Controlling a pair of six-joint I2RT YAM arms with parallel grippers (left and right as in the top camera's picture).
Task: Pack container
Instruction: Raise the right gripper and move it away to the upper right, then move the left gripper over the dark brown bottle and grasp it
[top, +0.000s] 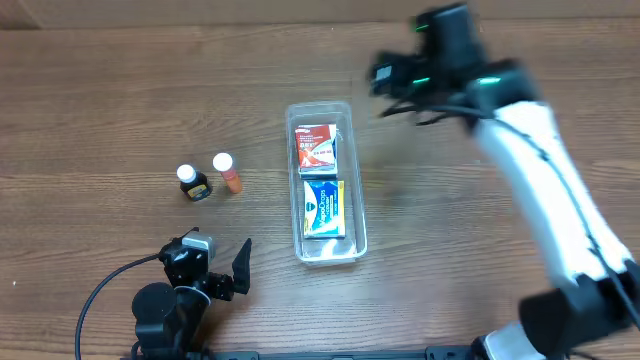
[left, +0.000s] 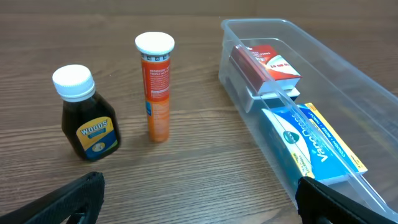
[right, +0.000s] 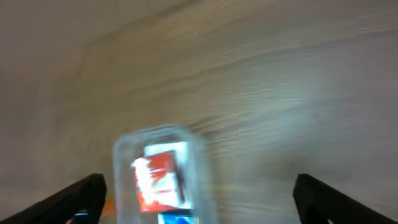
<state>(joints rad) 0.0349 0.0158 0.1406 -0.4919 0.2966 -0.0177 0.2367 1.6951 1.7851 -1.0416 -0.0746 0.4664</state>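
The dark bottle's white cap (top: 187, 174) (left: 73, 83) comes next: my left gripper rises outward, tilts downward and comes down onto it, because that bottle still stands outside the container.
The clear plastic container (top: 353, 190) lies lengthwise in the table's middle, holding a red box (top: 316, 147) at its far end and a blue box (top: 323, 206) at its near end. Left of it stand a dark bottle with a white cap (top: 193, 182) and an orange tube with a white cap (top: 228, 173). The left wrist view shows the container (left: 348, 74), red box (left: 267, 65), blue box (left: 314, 143), bottle (left: 87, 118) and tube (left: 157, 87). My left gripper (top: 222, 262) is open and empty near the front edge. My right gripper (top: 383, 78) is open, empty, raised beyond the container.
The right wrist view is blurred; it shows the container (right: 121, 155) with the red box (right: 158, 180) below the open fingers (right: 199, 199). A black cable (top: 100, 295) loops by the left arm's base at the front left.
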